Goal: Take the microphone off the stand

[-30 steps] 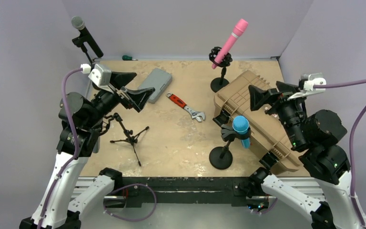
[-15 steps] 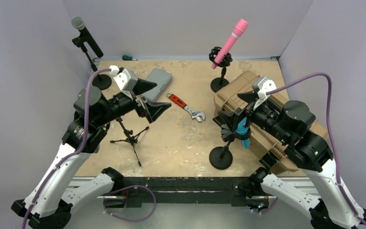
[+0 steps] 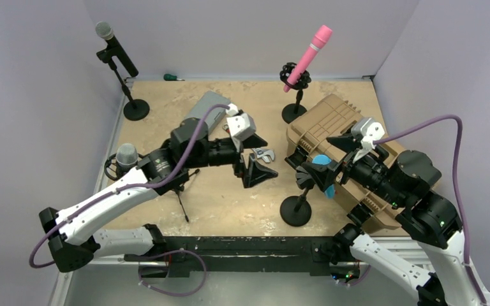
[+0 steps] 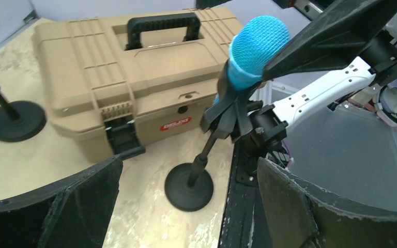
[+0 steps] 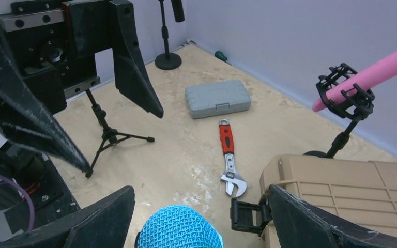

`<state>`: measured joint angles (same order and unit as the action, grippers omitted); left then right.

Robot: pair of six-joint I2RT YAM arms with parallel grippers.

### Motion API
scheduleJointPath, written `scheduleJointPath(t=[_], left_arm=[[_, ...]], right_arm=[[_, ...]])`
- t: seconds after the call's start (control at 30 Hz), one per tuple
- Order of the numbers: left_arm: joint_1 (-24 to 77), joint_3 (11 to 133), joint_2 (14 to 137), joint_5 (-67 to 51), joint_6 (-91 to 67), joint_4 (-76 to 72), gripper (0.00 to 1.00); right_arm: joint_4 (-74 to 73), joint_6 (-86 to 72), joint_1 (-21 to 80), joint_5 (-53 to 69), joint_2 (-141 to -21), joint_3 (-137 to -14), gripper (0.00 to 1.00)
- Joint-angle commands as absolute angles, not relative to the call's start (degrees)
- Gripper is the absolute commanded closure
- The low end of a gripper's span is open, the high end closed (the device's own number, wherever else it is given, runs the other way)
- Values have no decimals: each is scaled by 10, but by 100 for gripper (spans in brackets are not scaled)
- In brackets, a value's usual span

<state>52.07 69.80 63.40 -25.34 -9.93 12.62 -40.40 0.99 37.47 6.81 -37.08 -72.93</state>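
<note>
I should next move my right gripper down around the microphone's mesh head (image 5: 178, 228) and then close its fingers below the rounded top.
A blue microphone (image 3: 322, 160) sits in a black clip on a round-based stand (image 3: 295, 210) in front of the tan toolbox. My right gripper (image 3: 329, 168) is open, its jaws on either side of the microphone's mesh head (image 5: 178, 228) without closing on it; its left finger (image 5: 95, 219) shows beside the head. My left gripper (image 3: 256, 158) is open and empty in the middle of the table, facing the stand. In the left wrist view the microphone (image 4: 257, 49) and the stand base (image 4: 188, 187) lie ahead of the left gripper (image 4: 186, 206).
A tan toolbox (image 3: 341, 124) stands behind the stand. A pink microphone (image 3: 309, 51) on its stand is at the back. A grey-headed microphone (image 3: 115, 48) stands back left. Another grey microphone (image 3: 126, 156) and tripod (image 3: 178, 191) are at left. A red-handled wrench (image 5: 227, 155) and grey case (image 3: 205, 107) lie mid-table.
My left arm swung right from the tripod to mid-table, facing the blue microphone's stand. My right gripper came forward and down until its jaws straddle the blue head.
</note>
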Motion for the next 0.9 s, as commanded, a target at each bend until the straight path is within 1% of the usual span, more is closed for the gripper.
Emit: scheduleJointPath(t=[0.0, 0.2, 0.3, 0.47, 0.63, 0.77, 0.87], left_arm=[[594, 710, 668, -160, -103, 36, 0], [646, 715, 718, -121, -81, -12, 1], [654, 698, 723, -118, -78, -40, 1], [658, 669, 726, -121, -93, -88, 0], [660, 666, 746, -140, -116, -109, 0], [663, 657, 749, -151, -118, -126, 0], [663, 653, 750, -162, -114, -132, 0]], right_arm=[[-436, 4, 373, 50, -368, -730, 4], [-436, 5, 373, 58, -346, -721, 16], [-433, -3, 373, 65, -338, -715, 17], [-428, -14, 374, 91, -336, -700, 15], [-426, -17, 373, 96, -338, -692, 16], [-425, -18, 373, 96, -339, -690, 20], [-423, -18, 374, 97, -341, -686, 27]])
